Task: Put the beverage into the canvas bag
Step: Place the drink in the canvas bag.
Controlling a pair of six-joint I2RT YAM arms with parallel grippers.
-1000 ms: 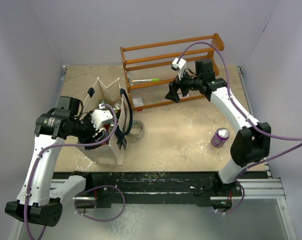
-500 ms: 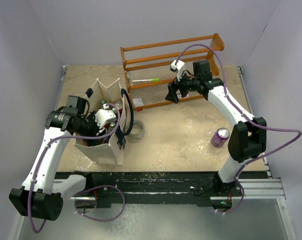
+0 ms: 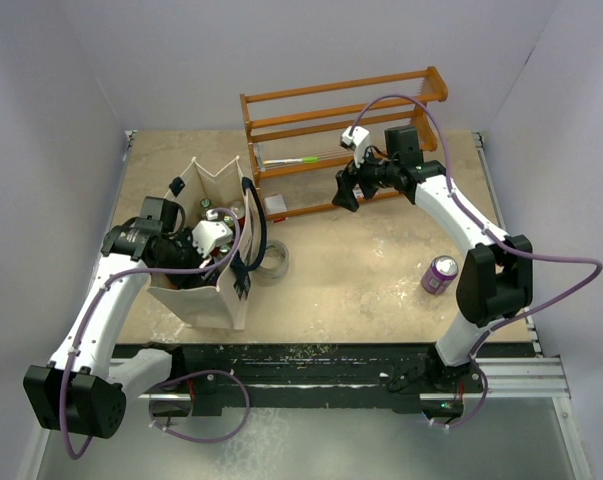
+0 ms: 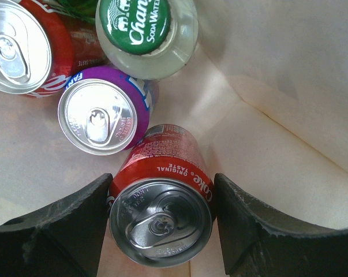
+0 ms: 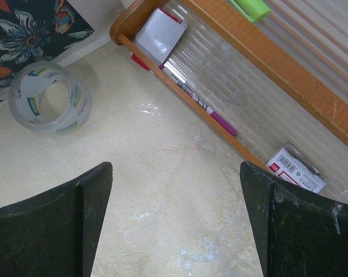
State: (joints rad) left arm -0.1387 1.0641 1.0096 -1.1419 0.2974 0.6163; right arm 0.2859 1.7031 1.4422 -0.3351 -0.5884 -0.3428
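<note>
My left gripper will next lower the red Coke can toward the bag's bottom beside the purple can and let go, as the bag's bare bottom is free there.
The cream canvas bag (image 3: 216, 298) with dark handles stands open at the table's left. My left gripper (image 3: 203, 256) reaches down inside it, shut on a red Coke can (image 4: 162, 213) that it holds upright between both fingers (image 4: 70, 225) near the bag's inner wall (image 4: 277, 86). Beside the can stand a purple can (image 4: 101, 115), a second red can (image 4: 23, 46) and a green-capped soda water bottle (image 4: 145, 29). Another purple can (image 3: 440, 274) stands on the table at the right. My right gripper (image 3: 347, 190) hovers open over bare table (image 5: 176, 225) in front of the rack.
An orange-brown wooden rack (image 3: 341, 110) stands at the back with a pen and small boxes (image 5: 159, 37) on its lowest shelf. A clear tape roll (image 3: 273, 262) lies just right of the bag, seen also as the tape roll (image 5: 47, 98) in the right wrist view.
My left arm has moved down and lowered the red can deeper into the bag. The right gripper has shifted slightly along the rack, still open.
</note>
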